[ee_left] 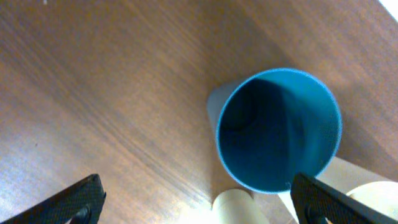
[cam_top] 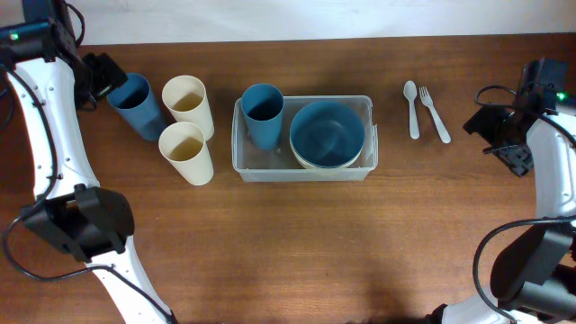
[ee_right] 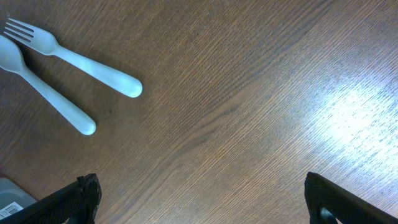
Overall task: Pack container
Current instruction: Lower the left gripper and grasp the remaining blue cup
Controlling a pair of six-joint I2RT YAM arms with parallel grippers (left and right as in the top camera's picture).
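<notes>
The robot's left gripper will move gently down and to its right in the overhead view, with its fingers on both sides of the blue cup's rim and clear of the cream cups.
The clear container (cam_top: 304, 173) sits mid-table. It holds an upright blue cup (cam_top: 263, 115) on its left and a blue bowl (cam_top: 327, 133) nested in a cream bowl on its right. A second blue cup (cam_top: 135, 105) (ee_left: 280, 127) stands at the far left, with two cream cups (cam_top: 187, 103) (cam_top: 186, 151) beside it. My left gripper (cam_top: 102, 76) (ee_left: 199, 205) hovers open just left of that blue cup, with nothing between its fingers. My right gripper (cam_top: 492, 126) (ee_right: 202, 199) is open over bare wood, to the right of the spoon (cam_top: 411, 108) (ee_right: 43, 93) and fork (cam_top: 434, 114) (ee_right: 81, 62).
The cream cups crowd close to the loose blue cup; parts of them (ee_left: 239, 208) show at the bottom of the left wrist view. A corner of the container (ee_right: 12, 196) shows at the lower left of the right wrist view. The table's back edge runs just behind the cups.
</notes>
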